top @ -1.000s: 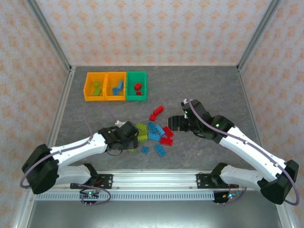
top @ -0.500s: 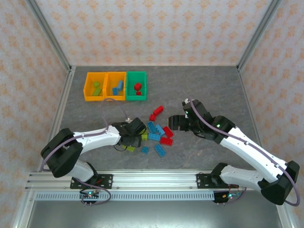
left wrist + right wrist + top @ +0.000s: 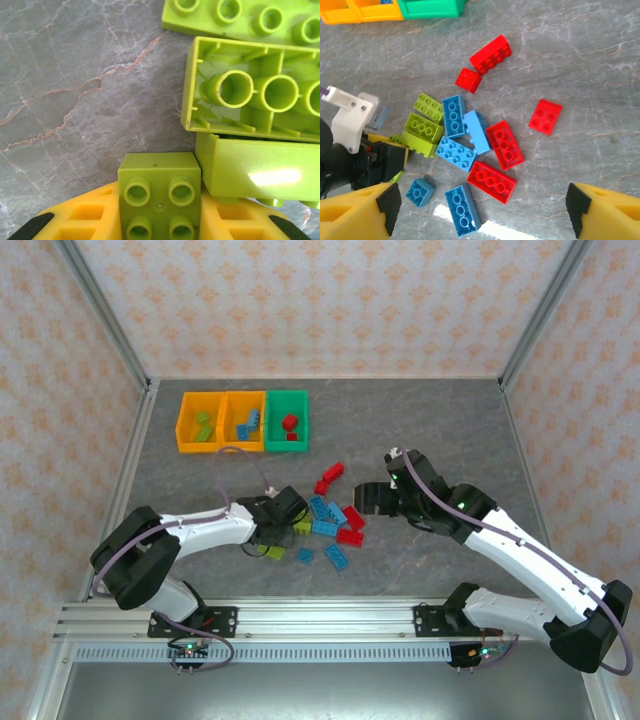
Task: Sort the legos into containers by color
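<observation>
My left gripper rises and carries the lime green brick [image 3: 160, 192] outward over the orange container holding lime bricks next. It then releases the brick there because its color matches.
The loose legos [image 3: 332, 522] lie mid-table in red, light blue and lime green. My left gripper [image 3: 288, 523] is low at the pile's left edge. In the left wrist view its yellow fingers [image 3: 80, 222] press both sides of a small lime green 2x2 brick [image 3: 160, 192], with bigger lime bricks [image 3: 255, 92] just ahead. My right gripper [image 3: 366, 497] hovers open over the pile's right side, its pads [image 3: 388, 204] wide apart above red [image 3: 491, 181] and blue bricks [image 3: 463, 209]. Two orange containers [image 3: 182, 425] [image 3: 226, 424] and a green one [image 3: 304, 422] stand at the back left with a few bricks inside.
A red 2x4 brick [image 3: 491, 54] and a red 2x2 brick [image 3: 468, 80] lie apart behind the pile, and a flat red plate [image 3: 545, 116] lies to its right. A lime brick [image 3: 274, 552] sits near the front. Metal frame posts and patterned walls bound the grey table.
Over the last second the left arm stretched right, bringing its gripper to the lime bricks at the pile's edge; in the last half second it barely moved. The right arm held still.
</observation>
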You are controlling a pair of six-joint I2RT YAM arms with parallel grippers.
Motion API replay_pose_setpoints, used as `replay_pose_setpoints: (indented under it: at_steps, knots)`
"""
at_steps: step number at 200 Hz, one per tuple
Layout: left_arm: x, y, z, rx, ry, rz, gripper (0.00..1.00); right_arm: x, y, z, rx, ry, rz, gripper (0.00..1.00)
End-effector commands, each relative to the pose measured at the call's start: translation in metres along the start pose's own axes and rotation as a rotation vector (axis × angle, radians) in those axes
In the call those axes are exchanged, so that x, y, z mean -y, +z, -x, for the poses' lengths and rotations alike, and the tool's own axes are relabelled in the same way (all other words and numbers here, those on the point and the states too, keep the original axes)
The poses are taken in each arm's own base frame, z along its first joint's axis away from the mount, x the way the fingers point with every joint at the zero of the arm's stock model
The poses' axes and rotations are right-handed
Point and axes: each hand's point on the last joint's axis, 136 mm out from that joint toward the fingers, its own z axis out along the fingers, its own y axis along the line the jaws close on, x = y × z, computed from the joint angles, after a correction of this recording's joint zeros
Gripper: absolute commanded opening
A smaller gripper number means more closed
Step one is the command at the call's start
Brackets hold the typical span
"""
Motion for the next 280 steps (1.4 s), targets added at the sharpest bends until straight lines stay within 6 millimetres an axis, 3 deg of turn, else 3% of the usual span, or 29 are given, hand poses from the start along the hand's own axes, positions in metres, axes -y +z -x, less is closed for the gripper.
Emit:
replay_pose_setpoints:
  at_steps: [1,30,57,84,123,156,160,171,199,213,239,269,280]
  knots:
    - [-0.012,-0.018,0.020,0.097,-0.050,0.011,0.27,-0.012,0.004,-0.013,-0.062,-0.007,0.073,0.88]
    - [-0.032,-0.052,0.058,0.228,-0.127,0.010,0.24,-0.014,0.005,-0.011,-0.058,0.021,0.081,0.88]
    - [-0.074,-0.084,0.112,0.328,-0.267,0.057,0.23,-0.028,0.008,-0.002,-0.032,0.045,0.141,0.89]
    - [-0.123,-0.099,0.171,0.385,-0.398,0.117,0.22,-0.038,0.016,0.003,-0.041,0.058,0.172,0.89]
    - [-0.197,-0.086,0.246,0.392,-0.610,0.145,0.21,-0.040,0.020,0.010,-0.042,0.066,0.149,0.89]
    - [-0.235,-0.069,0.294,0.356,-0.657,0.153,0.21,-0.034,0.011,0.011,-0.025,0.073,0.133,0.89]
    - [-0.239,-0.056,0.296,0.328,-0.656,0.162,0.21,-0.034,0.008,0.011,-0.021,0.074,0.132,0.89]
    - [-0.249,-0.044,0.303,0.292,-0.661,0.167,0.24,-0.032,0.003,0.012,-0.014,0.076,0.126,0.89]
    - [-0.256,-0.030,0.317,0.245,-0.659,0.130,0.38,-0.025,-0.011,0.013,0.013,0.082,0.105,0.89]
    - [-0.254,-0.031,0.320,0.245,-0.655,0.113,0.48,-0.022,-0.013,0.015,0.033,0.096,0.096,0.89]
    - [-0.250,-0.043,0.317,0.252,-0.656,0.089,0.54,-0.022,-0.012,0.016,0.034,0.115,0.095,0.89]
    - [-0.212,-0.074,0.301,0.294,-0.678,-0.061,0.53,-0.021,-0.001,0.020,0.056,0.136,0.085,0.90]
    - [-0.187,-0.100,0.291,0.341,-0.655,-0.122,0.53,-0.017,0.006,0.023,0.071,0.148,0.058,0.90]
